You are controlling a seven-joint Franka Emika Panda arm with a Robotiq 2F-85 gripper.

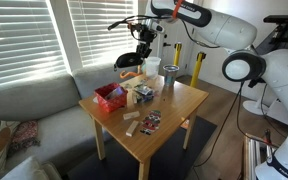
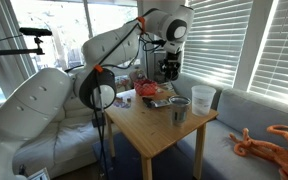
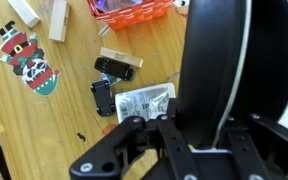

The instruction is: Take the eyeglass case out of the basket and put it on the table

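Note:
The gripper should next turn and bring the eyeglass case down toward the table (image 1: 127, 86) (image 3: 166, 55) beside the red basket.
My gripper (image 3: 196, 138) is shut on the black oblong eyeglass case (image 3: 224, 65), which fills the right side of the wrist view. In both exterior views the gripper (image 1: 140, 55) (image 2: 169, 66) holds the case (image 1: 142, 62) (image 2: 170, 72) in the air above the far part of the light-wood table (image 1: 179, 112) (image 2: 154, 135). The small red basket (image 1: 111, 97) (image 2: 152, 92) stands on the table, below and beside the case. Its rim shows at the top edge of the wrist view (image 3: 134, 12).
A white bucket-like container (image 1: 152, 66) (image 2: 203, 98) and a dark cup (image 1: 169, 82) (image 2: 179, 109) stand on the table. A Santa figure (image 3: 29, 60), wooden blocks (image 3: 56, 20), small black items (image 3: 114, 68) and a packet (image 3: 142, 101) lie on the tabletop. A grey couch (image 1: 24, 100) stands beside the table.

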